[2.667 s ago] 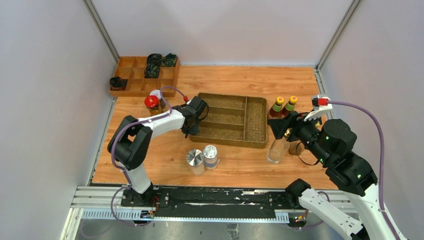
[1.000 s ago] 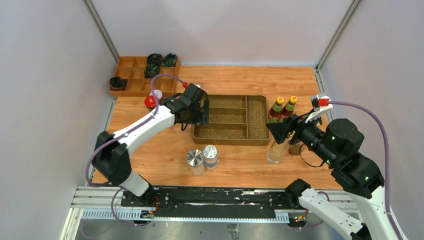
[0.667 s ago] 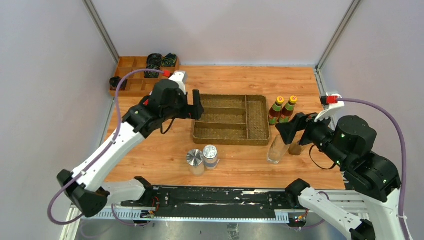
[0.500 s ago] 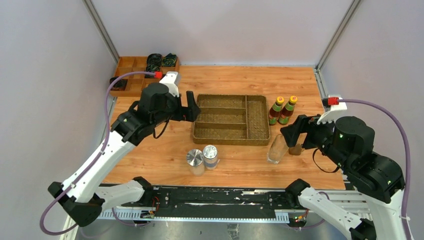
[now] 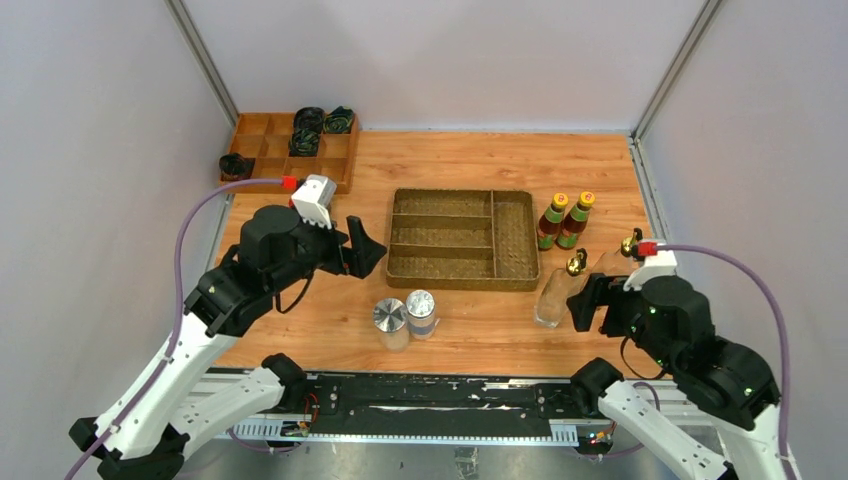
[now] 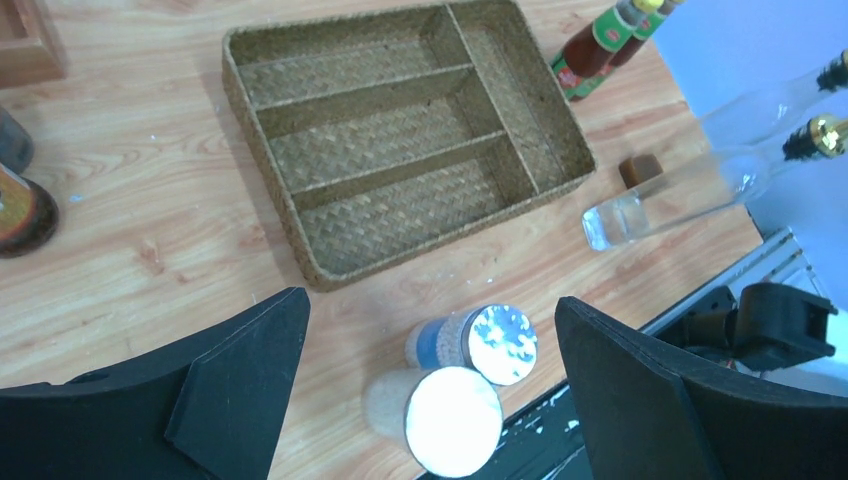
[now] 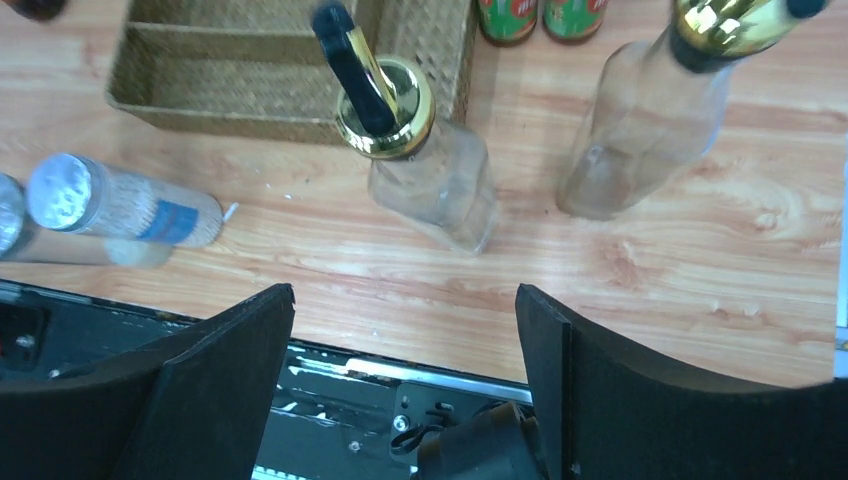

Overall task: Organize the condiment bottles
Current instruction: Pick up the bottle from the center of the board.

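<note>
My right gripper should go outward and down next, toward the tray, around the gold top of the clear bottle nearer the tray.
Two silver-lidded shakers (image 5: 405,318) stand side by side near the front edge, below my open left gripper (image 6: 430,300); it hovers empty left of the woven tray (image 5: 462,238). Two clear gold-spouted bottles (image 7: 430,170) (image 7: 640,130) stand right of the tray, just beyond my open, empty right gripper (image 7: 402,290). Behind them stand two green-necked, yellow-capped sauce bottles (image 5: 563,220). Part of a dark reddish jar (image 6: 20,212) shows at the left edge of the left wrist view; my left arm hides the jars from above.
A wooden compartment box (image 5: 262,168) with dark cloth bundles (image 5: 310,128) sits at the back left. A small brown block (image 6: 641,168) lies beside the nearer clear bottle. The black rail (image 5: 420,395) runs along the table's front edge. Grey walls close in both sides.
Both arms have drawn back toward the front edge; the left has risen and the right has come down. My left gripper left the tray's left side and opened wider. My right gripper backed off the clear bottles.
</note>
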`<state>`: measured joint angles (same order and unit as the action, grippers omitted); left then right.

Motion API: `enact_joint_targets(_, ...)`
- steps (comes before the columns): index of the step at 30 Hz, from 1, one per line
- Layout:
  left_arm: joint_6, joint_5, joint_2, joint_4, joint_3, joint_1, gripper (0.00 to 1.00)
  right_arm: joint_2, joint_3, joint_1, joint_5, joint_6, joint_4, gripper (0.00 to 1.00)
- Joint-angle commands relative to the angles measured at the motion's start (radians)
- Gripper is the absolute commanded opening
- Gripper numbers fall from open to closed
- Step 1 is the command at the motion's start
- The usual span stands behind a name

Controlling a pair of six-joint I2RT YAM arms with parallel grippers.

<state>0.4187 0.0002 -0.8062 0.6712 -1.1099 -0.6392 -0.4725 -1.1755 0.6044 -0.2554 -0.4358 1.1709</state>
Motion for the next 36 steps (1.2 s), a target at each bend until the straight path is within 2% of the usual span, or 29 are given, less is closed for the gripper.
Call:
enact_joint_targets(1,-0.019,0.053,0.041,-0.003,0.071,-0.008,1.00,0.072,0.167,0.013,0.005,0.033,-0.144,0.86)
enact_joint_targets(9,0.030,0.046,0.129,-0.003,0.158,-0.007,1.00,-0.033,0.145,0.011,-0.059,0.107,-0.206,0.84)
enact_joint_targets(16,0.052,0.045,0.178,-0.002,0.224,-0.007,1.00,-0.003,0.208,0.011,-0.142,0.084,-0.302,0.85)
enact_joint_targets(29,0.042,0.059,0.145,-0.002,0.207,-0.007,1.00,0.014,0.364,0.011,-0.203,-0.014,-0.444,0.84)
enact_joint_targets(36,0.043,0.055,0.164,-0.001,0.213,-0.008,1.00,-0.024,0.413,0.011,-0.223,-0.019,-0.535,0.79)
